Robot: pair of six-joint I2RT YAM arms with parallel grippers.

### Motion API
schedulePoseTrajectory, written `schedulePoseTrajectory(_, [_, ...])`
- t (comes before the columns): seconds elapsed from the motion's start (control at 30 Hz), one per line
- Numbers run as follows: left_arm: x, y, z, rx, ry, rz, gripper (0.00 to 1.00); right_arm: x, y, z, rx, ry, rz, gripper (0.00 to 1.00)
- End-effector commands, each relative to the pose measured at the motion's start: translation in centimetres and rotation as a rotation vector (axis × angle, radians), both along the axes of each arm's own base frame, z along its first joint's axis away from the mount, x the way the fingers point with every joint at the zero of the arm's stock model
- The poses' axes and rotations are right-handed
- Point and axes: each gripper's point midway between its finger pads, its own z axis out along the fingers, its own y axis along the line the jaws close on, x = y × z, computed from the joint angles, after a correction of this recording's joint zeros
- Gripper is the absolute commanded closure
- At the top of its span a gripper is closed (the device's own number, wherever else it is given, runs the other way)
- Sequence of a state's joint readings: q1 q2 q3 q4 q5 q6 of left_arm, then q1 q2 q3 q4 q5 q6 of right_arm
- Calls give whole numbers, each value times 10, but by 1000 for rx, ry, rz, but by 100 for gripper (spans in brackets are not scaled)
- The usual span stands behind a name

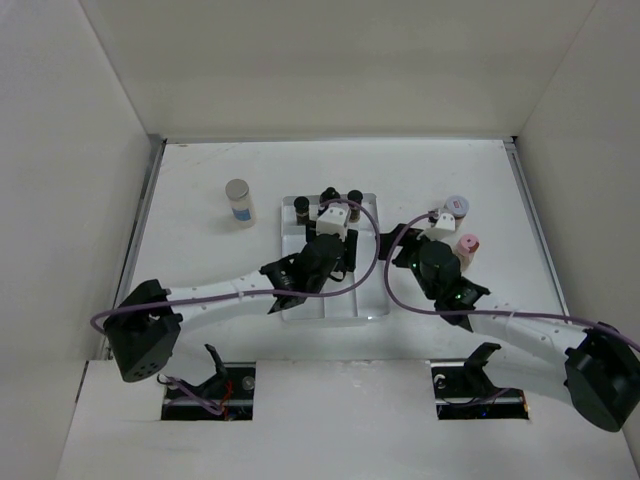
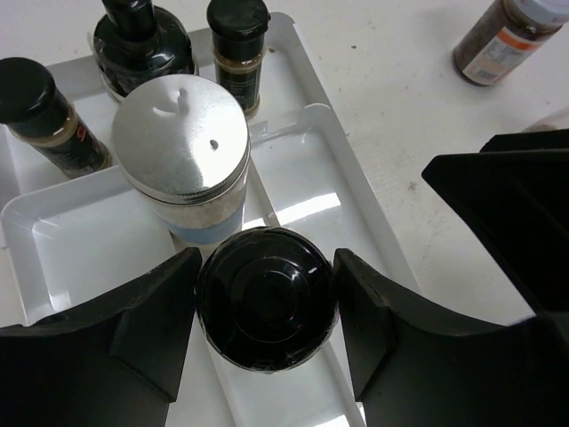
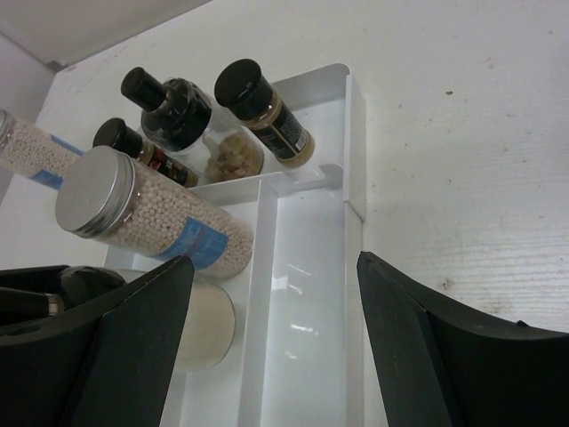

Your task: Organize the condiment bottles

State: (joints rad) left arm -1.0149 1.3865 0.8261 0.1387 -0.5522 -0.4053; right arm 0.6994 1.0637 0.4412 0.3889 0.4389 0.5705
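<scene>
I should next lower my left gripper slightly toward the tray's middle section below it, then open its fingers to let go of the bottle's black cap.
My left gripper point(image 2: 267, 301) is shut on the black cap of a condiment bottle point(image 2: 267, 286) held just above the middle compartment of the white tray point(image 2: 307, 182). Right behind it stands a pale bottle with a silver shaker cap point(image 2: 180, 133). Three dark black-capped bottles point(image 2: 238, 49) fill the tray's far end point(image 1: 328, 197). My right gripper point(image 3: 276, 356) is open and empty, facing the tray's right compartment point(image 3: 307, 294). From above, the left gripper point(image 1: 318, 262) is over the tray and the right gripper point(image 1: 398, 250) is just beyond its right edge.
A silver-capped bottle of white beads point(image 1: 238, 201) stands on the table left of the tray. A lavender-capped bottle point(image 1: 456, 206) and a pink-capped one point(image 1: 467, 244) stand right of the tray, beside the right arm. White walls enclose the table.
</scene>
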Motion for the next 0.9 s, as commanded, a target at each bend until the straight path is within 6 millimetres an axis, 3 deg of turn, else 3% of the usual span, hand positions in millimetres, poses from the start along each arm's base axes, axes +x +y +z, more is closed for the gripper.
schedulePoseTrajectory(0.0, [18,-20,48,-137,-105,2,67,3,-1,22,69,-65,-14,19])
schedulePoseTrajectory(0.33, [28,-14,15,-75,-86,39,65,6,-1,17,66,-47,-14,18])
schedulePoseTrajectory(0.57, [31,-4,5,-55,-96,74,41,6,-3,18,67,-49,-15,15])
schedulePoseTrajectory(0.73, [30,2,7,-39,-98,85,38,7,-6,17,70,-46,-24,15])
schedulePoseTrajectory(0.87, [27,5,11,-40,-104,88,29,7,-8,18,75,-51,-28,15])
